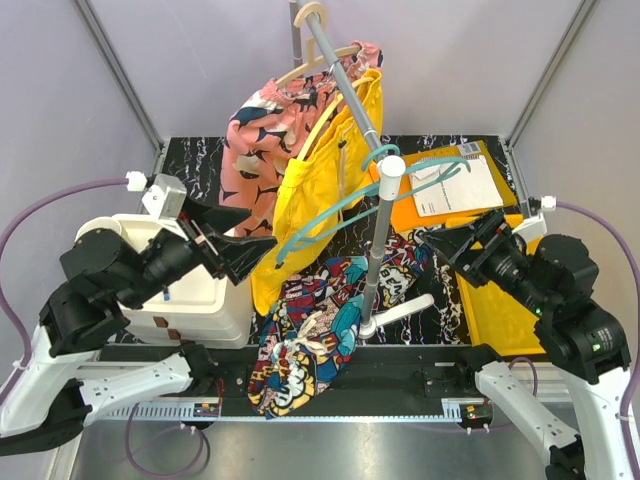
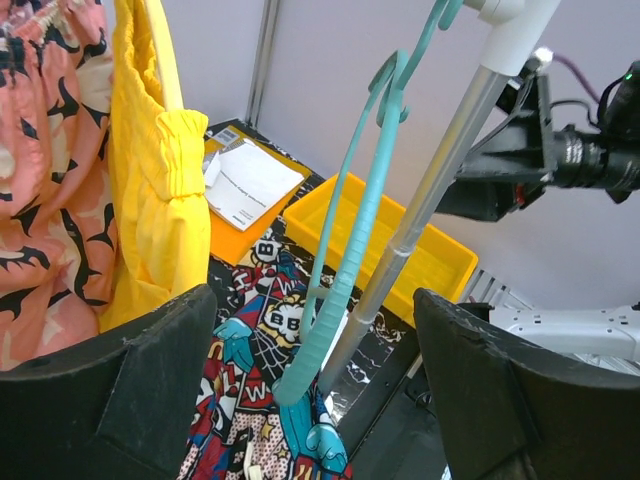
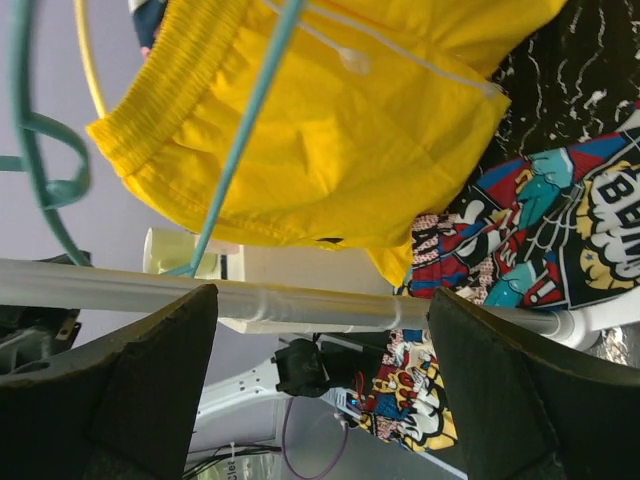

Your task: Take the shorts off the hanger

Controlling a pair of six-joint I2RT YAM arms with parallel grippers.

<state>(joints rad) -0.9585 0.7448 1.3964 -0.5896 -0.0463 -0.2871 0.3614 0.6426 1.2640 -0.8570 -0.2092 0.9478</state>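
Note:
My right gripper should next lower toward the grey pole (image 3: 300, 300), onto the comic-print shorts' folds, because they lie beneath it and to its left in the top view.
The plain yellow shorts (image 1: 320, 170) hang from the slanted rack rail, also in the left wrist view (image 2: 150, 170) and the right wrist view (image 3: 330, 150). The comic-print shorts (image 1: 305, 340) lie crumpled on the table around the rack's foot, off any hanger (image 2: 240, 390) (image 3: 550, 230). A bare teal hanger (image 1: 340, 210) dangles from the rail (image 2: 350, 260). My left gripper (image 1: 245, 237) is open and empty, just left of the yellow shorts' lower part (image 2: 315, 400). My right gripper (image 1: 452, 250) is open and empty, right of the grey pole (image 3: 300, 300).
Pink patterned shorts (image 1: 260, 140) hang on a wooden hanger behind the yellow pair. A white lidded box (image 1: 190, 295) stands at the left. A yellow tray (image 1: 500, 310) is at the right. An orange envelope with a paper (image 1: 450, 185) lies at the back right.

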